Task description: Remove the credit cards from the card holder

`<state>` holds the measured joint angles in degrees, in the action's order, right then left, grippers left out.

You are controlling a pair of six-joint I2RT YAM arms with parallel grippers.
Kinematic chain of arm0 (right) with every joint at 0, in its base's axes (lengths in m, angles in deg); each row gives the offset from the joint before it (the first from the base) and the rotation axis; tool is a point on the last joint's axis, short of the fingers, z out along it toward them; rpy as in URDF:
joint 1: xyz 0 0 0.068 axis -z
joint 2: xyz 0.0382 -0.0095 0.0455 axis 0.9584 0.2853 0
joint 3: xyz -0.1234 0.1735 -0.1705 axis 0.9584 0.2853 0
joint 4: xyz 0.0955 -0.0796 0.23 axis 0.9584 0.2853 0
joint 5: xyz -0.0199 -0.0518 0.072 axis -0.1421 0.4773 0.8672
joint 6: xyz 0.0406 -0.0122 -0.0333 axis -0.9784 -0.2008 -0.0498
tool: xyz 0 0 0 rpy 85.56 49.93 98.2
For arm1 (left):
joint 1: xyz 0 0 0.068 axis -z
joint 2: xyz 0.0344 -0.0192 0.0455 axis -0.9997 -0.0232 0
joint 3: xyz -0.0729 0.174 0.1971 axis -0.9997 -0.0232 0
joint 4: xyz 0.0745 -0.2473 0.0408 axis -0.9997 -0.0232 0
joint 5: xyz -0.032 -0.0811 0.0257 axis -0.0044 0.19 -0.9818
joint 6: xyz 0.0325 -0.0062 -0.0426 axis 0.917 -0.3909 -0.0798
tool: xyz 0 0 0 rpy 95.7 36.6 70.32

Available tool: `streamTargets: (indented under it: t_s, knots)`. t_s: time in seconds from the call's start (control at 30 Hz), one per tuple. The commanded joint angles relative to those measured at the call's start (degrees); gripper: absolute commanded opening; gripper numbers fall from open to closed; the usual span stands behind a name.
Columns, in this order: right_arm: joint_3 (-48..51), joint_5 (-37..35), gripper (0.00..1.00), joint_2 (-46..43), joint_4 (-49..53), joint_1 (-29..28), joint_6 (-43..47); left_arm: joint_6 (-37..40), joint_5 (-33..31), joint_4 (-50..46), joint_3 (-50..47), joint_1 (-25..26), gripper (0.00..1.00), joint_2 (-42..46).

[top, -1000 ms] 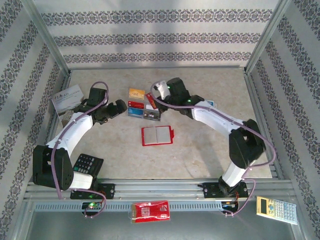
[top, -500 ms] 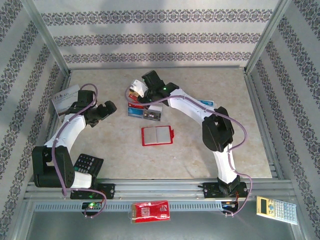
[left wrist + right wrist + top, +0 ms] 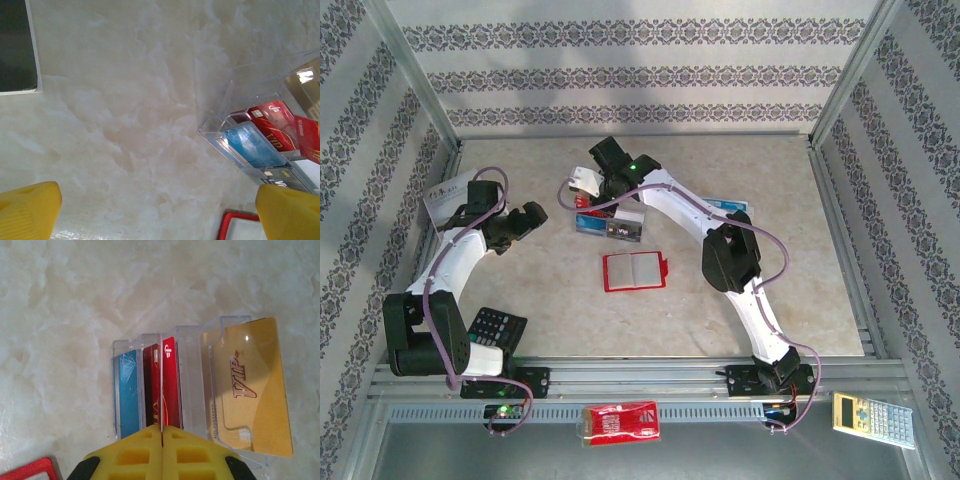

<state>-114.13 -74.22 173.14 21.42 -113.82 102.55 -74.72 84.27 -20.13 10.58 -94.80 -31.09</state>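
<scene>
I should next lower my right gripper toward the red cards in the clear plastic rack (image 3: 192, 370) and then let go of the thin card, because it hangs edge-on over their slot.
The card holder (image 3: 635, 271), a red wallet, lies open and flat mid-table; its corner shows in the left wrist view (image 3: 239, 226) and the right wrist view (image 3: 27, 471). My right gripper (image 3: 582, 182) reaches far left over a clear plastic rack (image 3: 192, 370). Its yellow jaws (image 3: 161, 429) are shut on a thin card (image 3: 161, 380) seen edge-on, colour not readable. Below it stand blue (image 3: 129, 390) and red (image 3: 171, 385) cards, and a gold VIP card (image 3: 252, 390) lies in the rack. My left gripper (image 3: 528, 222) hangs open over bare table (image 3: 160, 215), left of the rack (image 3: 260, 140).
A black calculator (image 3: 495, 328) lies by the left arm's base. A grey booklet (image 3: 455, 195) leans at the left wall. A blue-and-white flat item (image 3: 728, 206) peeks out beside the right arm. A red printed packet (image 3: 618, 420) and a yellow calculator (image 3: 872, 418) lie outside the front rail.
The right arm has swung left across the rack with its jaws still shut, ending over the rack's left end. The left arm has drawn back a little to the left.
</scene>
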Motion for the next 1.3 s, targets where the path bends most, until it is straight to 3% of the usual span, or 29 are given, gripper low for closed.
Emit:
streamTargets:
  t_s: [0.0, 0.47, 0.83, 1.1, 1.27]
  knots:
    - [-2.48, -2.01, 0.00, 1.59, 3.28, -0.62, 2.23, 1.69, 0.63, -1.78, 0.36, -0.73, 1.00, 0.82]
    - [-6.45, -4.15, 0.00, 5.46, 3.82, -0.66, 1.11, 1.71, 1.18, -1.45, -0.07, -0.99, 1.00, 0.38]
    - [-9.40, -6.71, 0.21, 7.24, 3.56, -0.94, -1.04, 1.80, 1.68, -1.01, -0.27, -1.08, 1.00, -0.15]
    - [-10.09, -5.77, 0.22, 5.75, 3.51, -0.84, -4.09, 1.78, 2.35, -0.81, -0.08, -1.16, 1.00, -0.41]
    - [-5.81, -3.67, 0.27, -0.51, 2.76, -0.37, -12.19, 1.73, 4.46, 0.05, -0.59, -1.16, 1.00, -0.50]
